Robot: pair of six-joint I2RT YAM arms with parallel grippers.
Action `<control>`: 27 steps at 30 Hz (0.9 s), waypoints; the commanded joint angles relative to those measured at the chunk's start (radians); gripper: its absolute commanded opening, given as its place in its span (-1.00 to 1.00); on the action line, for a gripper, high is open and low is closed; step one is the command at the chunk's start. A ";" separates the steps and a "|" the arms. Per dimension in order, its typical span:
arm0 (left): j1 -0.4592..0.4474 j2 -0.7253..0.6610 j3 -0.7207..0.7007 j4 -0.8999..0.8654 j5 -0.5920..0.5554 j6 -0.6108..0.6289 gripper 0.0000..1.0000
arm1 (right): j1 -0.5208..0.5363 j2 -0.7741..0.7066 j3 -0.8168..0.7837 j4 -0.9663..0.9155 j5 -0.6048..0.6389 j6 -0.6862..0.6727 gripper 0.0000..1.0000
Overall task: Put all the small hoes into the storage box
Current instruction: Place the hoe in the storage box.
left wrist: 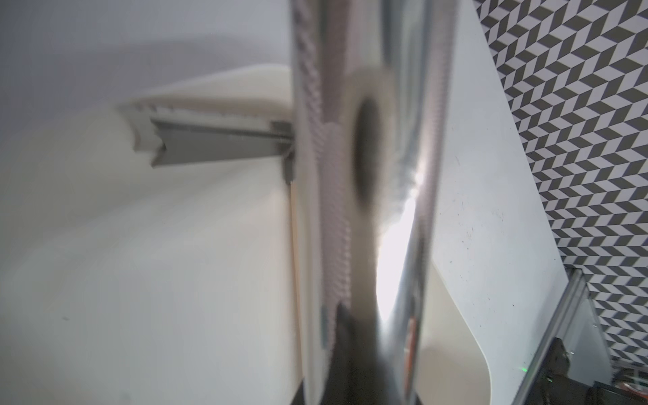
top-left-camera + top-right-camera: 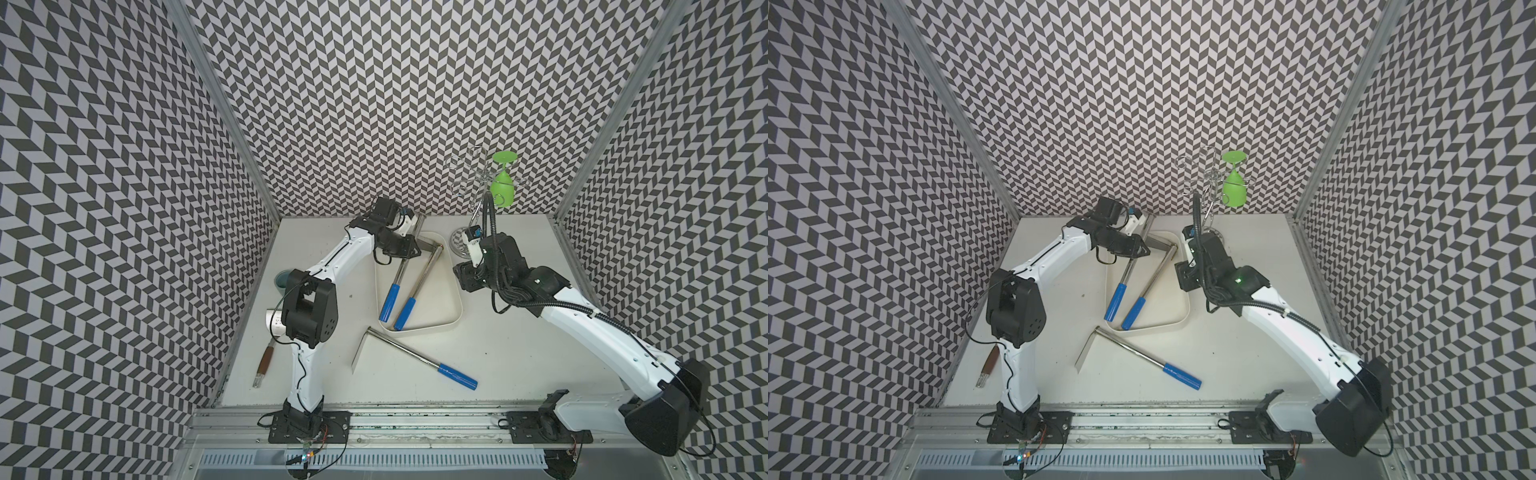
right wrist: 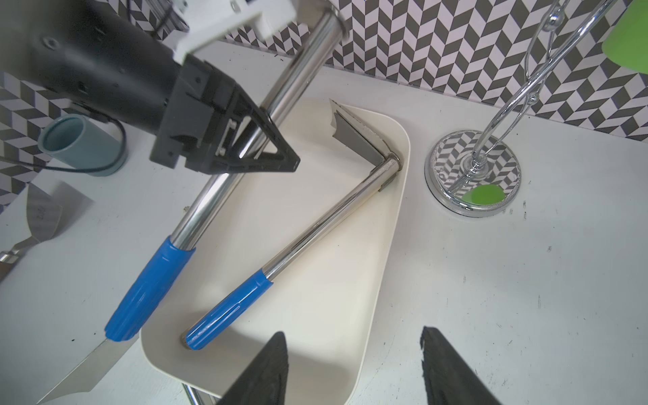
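Observation:
I will lower my left gripper toward the bare box bottom [image 2: 412, 274] below it, beside the second hoe's rod, and release the chrome rod.
My left gripper [image 2: 405, 249] is shut on the chrome shaft of a small hoe [image 2: 391, 300] with a blue handle. It holds the hoe tilted above the left side of the cream storage box [image 2: 436, 299]. In the right wrist view this hoe [image 3: 150, 291] has its handle end past the box's [image 3: 315, 298] rim. Its shaft [image 1: 368, 210] fills the left wrist view, blurred. A second hoe [image 2: 405, 311] lies inside the box. A third hoe [image 2: 415, 355] lies on the table in front of the box. My right gripper [image 3: 352, 336] stands open and empty over the box's right rim.
A grey-blue cup [image 2: 284, 278] stands left of the box. A chrome rack base [image 2: 461, 241] stands at the back right, with a green glass [image 2: 503, 183] hanging on the rack. A brown-handled tool [image 2: 264, 361] lies by the left arm.

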 commanded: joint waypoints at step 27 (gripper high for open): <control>-0.025 0.242 0.092 0.069 0.204 -0.063 -1.00 | 0.002 -0.004 -0.004 0.040 -0.009 0.006 0.22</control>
